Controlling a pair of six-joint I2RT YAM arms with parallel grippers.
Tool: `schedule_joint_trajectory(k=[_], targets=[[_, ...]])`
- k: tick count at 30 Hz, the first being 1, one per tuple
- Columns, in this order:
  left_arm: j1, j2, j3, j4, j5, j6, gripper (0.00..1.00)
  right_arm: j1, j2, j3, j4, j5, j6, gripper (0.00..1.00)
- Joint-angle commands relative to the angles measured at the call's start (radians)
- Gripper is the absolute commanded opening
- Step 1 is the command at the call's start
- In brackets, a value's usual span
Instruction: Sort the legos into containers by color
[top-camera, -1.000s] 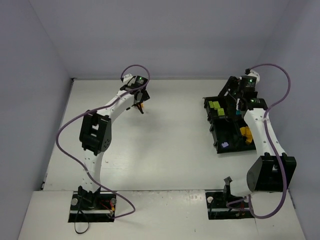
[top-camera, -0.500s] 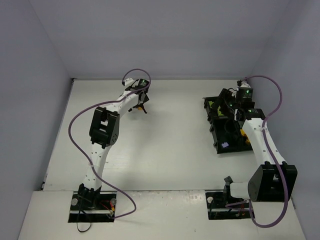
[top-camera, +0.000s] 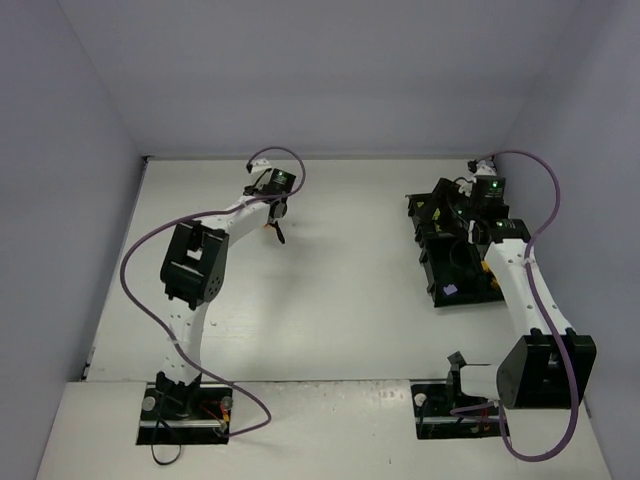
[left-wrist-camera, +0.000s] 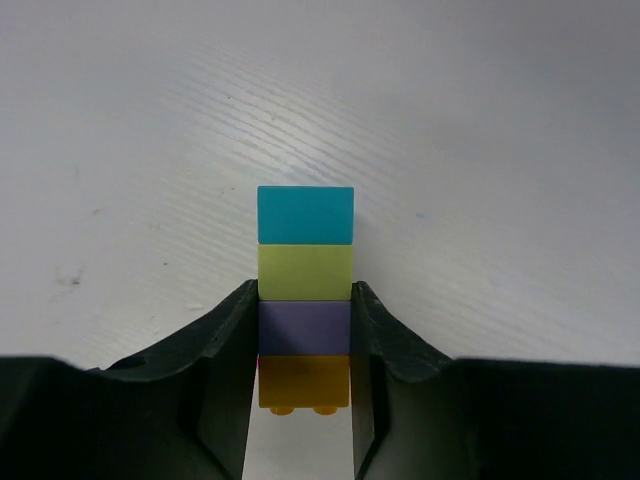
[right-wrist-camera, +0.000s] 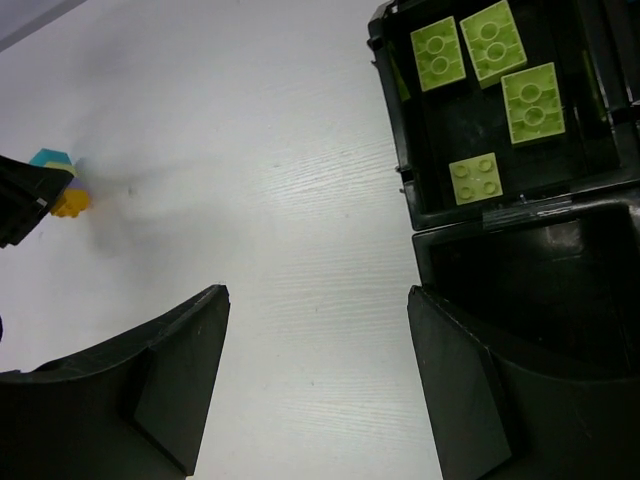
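I will next turn my right gripper and move it to the left in the top view, onto the cyan brick (right-wrist-camera: 50, 157), because the brick sticks out past the fingers of the holding gripper there.
My left gripper (left-wrist-camera: 304, 330) is shut on a stack of legos (left-wrist-camera: 305, 270), its jaws pressing the lavender and orange bricks, while lime and cyan bricks stick out ahead above the table. In the top view, this gripper (top-camera: 275, 230) is at the far left-centre of the table. My right gripper (right-wrist-camera: 315, 292) is open with nothing in it, hanging over bare table just left of the containers (right-wrist-camera: 530, 208). Several lime bricks (right-wrist-camera: 490, 70) lie in one compartment. A lavender brick (top-camera: 451, 290) lies in a near compartment of the tray (top-camera: 437, 272).
The right wrist view catches the held stack (right-wrist-camera: 58, 185) far to the left. The compartment (right-wrist-camera: 560, 280) beside the right finger looks dark and bare. The right arm (top-camera: 510, 260) covers much of the tray from above. Walls enclose the table on three sides.
My left gripper has gone from open to shut on the stack, and its arm has shifted slightly. The right arm swung toward the tray's far left end a second ago, then slowed.
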Motion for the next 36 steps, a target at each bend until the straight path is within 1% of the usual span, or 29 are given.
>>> schedule_joint_trajectory(k=[1,2,3,4,5,6,7,8,9,10,11,12,14,15,16,17,19,22,28,31,32,34,35,36], targets=[[-0.036,-0.241,-0.104,0.314,-0.032,0.265,0.00,0.036,0.001,0.035,0.045,-0.080,-0.024,0.68],[-0.041,-0.278,-0.147,0.367,0.010,0.369,0.00,0.042,0.007,0.044,0.045,-0.112,-0.027,0.68],[-0.045,-0.312,-0.191,0.440,0.044,0.427,0.00,0.048,0.010,0.054,0.045,-0.132,-0.029,0.68],[-0.056,-0.385,-0.281,0.554,0.087,0.480,0.00,0.059,0.024,0.064,0.045,-0.155,-0.035,0.68],[-0.059,-0.423,-0.326,0.603,0.214,0.586,0.00,0.063,0.031,0.087,0.045,-0.207,-0.035,0.68],[-0.062,-0.456,-0.369,0.651,0.301,0.644,0.00,0.069,0.039,0.101,0.045,-0.235,-0.033,0.68],[-0.062,-0.524,-0.450,0.723,0.384,0.691,0.00,0.074,0.059,0.115,0.045,-0.259,-0.032,0.68],[-0.064,-0.558,-0.487,0.752,0.449,0.759,0.00,0.088,0.068,0.142,0.043,-0.281,-0.030,0.68],[-0.065,-0.587,-0.523,0.784,0.557,0.796,0.00,0.096,0.076,0.158,0.043,-0.313,-0.030,0.68],[-0.064,-0.642,-0.578,0.811,0.615,0.823,0.00,0.106,0.093,0.173,0.043,-0.328,-0.032,0.68],[-0.064,-0.667,-0.596,0.809,0.668,0.907,0.00,0.115,0.104,0.187,0.043,-0.344,-0.032,0.68],[-0.065,-0.709,-0.613,0.803,0.777,0.948,0.00,0.137,0.111,0.219,0.043,-0.382,-0.033,0.68],[-0.068,-0.748,-0.664,0.797,0.863,1.004,0.00,0.174,0.143,0.251,0.043,-0.416,-0.036,0.68],[-0.070,-0.786,-0.681,0.802,0.935,1.014,0.00,0.189,0.154,0.280,0.043,-0.445,-0.040,0.68],[-0.070,-0.802,-0.698,0.809,0.978,1.026,0.00,0.204,0.176,0.296,0.043,-0.456,-0.043,0.68],[-0.070,-0.819,-0.725,0.812,1.006,1.058,0.00,0.220,0.185,0.310,0.043,-0.466,-0.044,0.68],[-0.074,-0.857,-0.745,0.811,1.054,1.057,0.00,0.266,0.212,0.346,0.043,-0.488,-0.052,0.71],[-0.081,-0.892,-0.753,0.789,1.107,1.054,0.00,0.312,0.246,0.393,0.043,-0.525,-0.053,0.72],[-0.105,-0.935,-0.759,0.776,1.144,1.060,0.00,0.373,0.306,0.451,0.045,-0.548,-0.058,0.72],[-0.107,-0.940,-0.764,0.791,1.157,1.042,0.00,0.395,0.324,0.462,0.045,-0.552,-0.063,0.68],[-0.107,-0.941,-0.767,0.795,1.161,1.040,0.00,0.398,0.326,0.466,0.045,-0.556,-0.064,0.65],[-0.107,-0.941,-0.770,0.818,1.168,1.025,0.00,0.405,0.334,0.471,0.045,-0.556,-0.067,0.62],[-0.107,-0.941,-0.770,0.823,1.172,1.023,0.00,0.410,0.337,0.474,0.045,-0.557,-0.067,0.58],[-0.107,-0.941,-0.770,0.825,1.172,1.020,0.00,0.412,0.340,0.476,0.045,-0.559,-0.069,0.57]])
